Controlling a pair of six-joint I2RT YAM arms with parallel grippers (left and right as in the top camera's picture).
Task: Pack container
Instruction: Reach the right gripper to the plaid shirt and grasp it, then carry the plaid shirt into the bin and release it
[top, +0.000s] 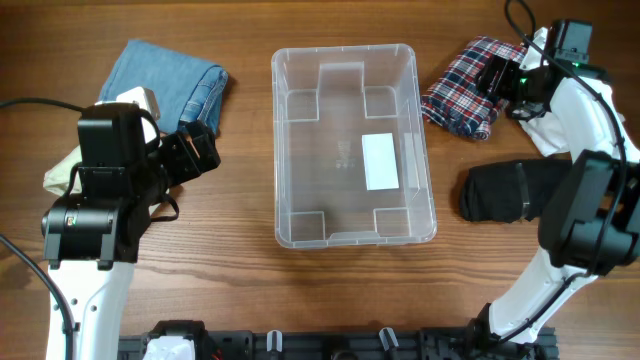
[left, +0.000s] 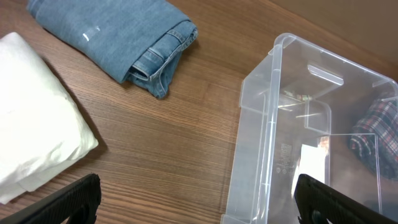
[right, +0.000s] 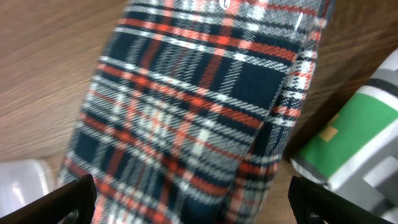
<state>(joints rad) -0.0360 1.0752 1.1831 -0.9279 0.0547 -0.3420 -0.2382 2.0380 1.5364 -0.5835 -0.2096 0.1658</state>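
Note:
The folded plaid cloth (top: 460, 92) (right: 180, 180) still lies below the fingers of my right gripper, so my right gripper should move down onto it, toward the tabletop, with its fingers open.
The clear container (top: 279, 150) stands empty in the middle of the table, with a white label on its base. It also shows in the left wrist view (left: 258, 130). My left gripper (top: 200, 150) is open and empty, left of the container, over bare wood (left: 199, 208). My right gripper (top: 497, 76) is open and right above a folded plaid cloth (top: 460, 92), which fills the right wrist view (right: 186, 112). The fingers (right: 193, 202) straddle the cloth and are not closed on it.
Folded blue jeans (top: 172, 78) lie at the back left. A white folded cloth (left: 31, 118) lies partly under my left arm. A black rolled cloth (top: 505, 190) lies right of the container. A green and white item (right: 354, 140) lies beside the plaid cloth.

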